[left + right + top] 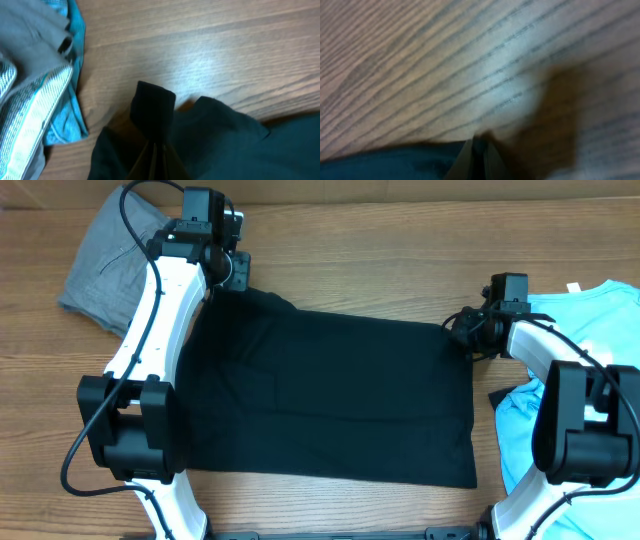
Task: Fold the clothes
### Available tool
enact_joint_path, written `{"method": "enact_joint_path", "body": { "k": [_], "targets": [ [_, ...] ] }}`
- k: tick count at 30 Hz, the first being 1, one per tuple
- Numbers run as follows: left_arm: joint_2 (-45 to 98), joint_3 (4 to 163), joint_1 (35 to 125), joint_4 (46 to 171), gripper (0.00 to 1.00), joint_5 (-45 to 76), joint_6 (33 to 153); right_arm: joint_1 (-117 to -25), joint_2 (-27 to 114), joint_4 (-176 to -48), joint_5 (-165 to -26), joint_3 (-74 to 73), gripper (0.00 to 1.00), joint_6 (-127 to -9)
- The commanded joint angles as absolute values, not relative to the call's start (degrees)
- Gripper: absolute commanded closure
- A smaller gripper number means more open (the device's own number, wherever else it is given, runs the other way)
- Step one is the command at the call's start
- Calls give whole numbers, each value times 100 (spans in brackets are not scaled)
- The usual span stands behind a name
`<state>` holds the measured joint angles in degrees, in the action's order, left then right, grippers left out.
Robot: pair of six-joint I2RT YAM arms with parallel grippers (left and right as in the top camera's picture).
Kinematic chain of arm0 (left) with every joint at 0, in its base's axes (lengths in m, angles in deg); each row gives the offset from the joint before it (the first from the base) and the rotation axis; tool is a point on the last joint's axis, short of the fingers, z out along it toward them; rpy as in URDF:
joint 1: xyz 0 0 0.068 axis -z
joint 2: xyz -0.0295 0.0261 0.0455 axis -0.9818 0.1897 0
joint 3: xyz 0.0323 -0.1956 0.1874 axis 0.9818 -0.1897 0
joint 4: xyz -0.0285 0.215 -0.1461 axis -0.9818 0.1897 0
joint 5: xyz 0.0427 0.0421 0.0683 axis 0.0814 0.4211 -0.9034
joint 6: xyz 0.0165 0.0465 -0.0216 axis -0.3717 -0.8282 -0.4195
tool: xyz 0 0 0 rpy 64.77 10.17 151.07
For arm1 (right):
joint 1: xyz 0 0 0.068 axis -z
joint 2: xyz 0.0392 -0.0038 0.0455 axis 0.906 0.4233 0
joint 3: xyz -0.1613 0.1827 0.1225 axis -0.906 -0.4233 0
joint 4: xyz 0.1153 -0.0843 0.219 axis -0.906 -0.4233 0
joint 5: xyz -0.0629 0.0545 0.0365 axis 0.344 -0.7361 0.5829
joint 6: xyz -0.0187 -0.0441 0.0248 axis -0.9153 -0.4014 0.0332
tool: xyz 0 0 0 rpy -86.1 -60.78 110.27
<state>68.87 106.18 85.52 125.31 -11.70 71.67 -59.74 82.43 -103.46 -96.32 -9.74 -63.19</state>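
I will next move my left gripper back over the black garment (330, 395) and release the garment's pinched corner at its near edge (212, 461), because that edge lies back from the gripper.
A black garment (330, 395) lies spread flat across the middle of the wooden table. My left gripper (237, 277) is shut on its far left corner; in the left wrist view the fingers (159, 146) pinch a raised fold of the black cloth (152, 102). My right gripper (462, 330) is shut on the far right corner; in the right wrist view the fingers (480, 150) pinch the dark cloth edge (395, 162) close to the table.
A grey garment (110, 260) lies bunched at the far left, also in the left wrist view (30, 30) with a teal cloth (67, 115). A light blue shirt (590, 330) lies at the right edge, under the right arm.
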Motion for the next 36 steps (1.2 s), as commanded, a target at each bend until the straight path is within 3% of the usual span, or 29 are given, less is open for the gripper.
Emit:
{"method": "enact_joint_path", "body": {
  "k": [1, 6, 11, 20, 29, 36],
  "targets": [
    [6732, 10624, 8572, 12798, 96, -1484, 7189, -5961, 7605, -10569, -9672, -766, 96, -6341],
    [6708, 10624, 8572, 13506, 96, -1738, 7255, -5961, 6610, -11310, -9497, -718, 96, -6333],
    [6708, 10624, 8489, 14443, 96, -1854, 7690, -5961, 5727, -12833, -9455, -721, 96, -5823],
    [6553, 10624, 8167, 15967, 96, -1417, 7742, -5961, 5369, -14549, -9457, -747, 96, -5771],
    [5751, 10408, 8176, 16760, 96, -1082, 7701, -5961, 5369, -15246, -9460, -898, 96, -5773],
    [4929, 9013, 8170, 16590, 96, -1087, 7701, -5961, 5376, -15299, -9457, -1291, 96, -5775]
  ]
}}
